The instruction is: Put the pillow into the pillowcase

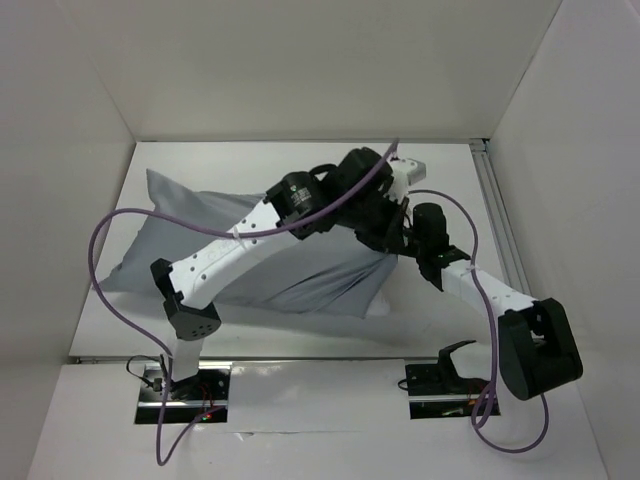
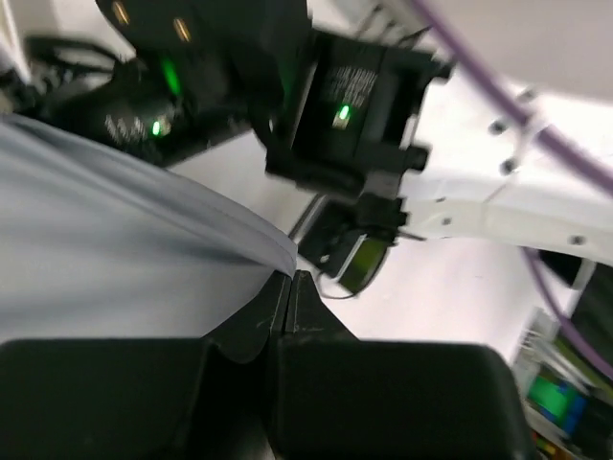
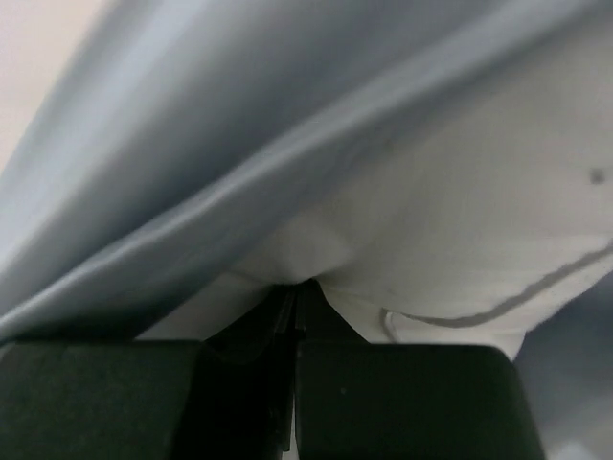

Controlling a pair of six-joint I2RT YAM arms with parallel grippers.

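Note:
The robot should next move the raised grey hem (image 1: pixel 390 260) (image 2: pixel 283 257) in its left gripper gently a little outward, beside its right gripper, and let it go, because only a white corner of the pillow shows.
The grey pillowcase (image 1: pixel 200 230) lies across the table, plump with the pillow inside it. Only a white corner of the pillow (image 1: pixel 378 304) shows at its right end. My left gripper (image 1: pixel 388 238) reaches over the case to that end and is shut on the pillowcase's edge (image 2: pixel 115 249), with the jaws (image 2: pixel 290 280) pressed together on the grey hem. My right gripper (image 1: pixel 412 255) is close beside it, shut (image 3: pixel 295 287) on a pinch of the white pillow (image 3: pixel 460 211), under the grey pillowcase (image 3: pixel 192 144).
White walls enclose the table on the left, back and right. A metal rail (image 1: pixel 495 210) runs along the right edge. Purple cables (image 1: pixel 105 260) loop from both arms. My right arm's black wrist (image 2: pixel 354 105) is very close in front of my left gripper.

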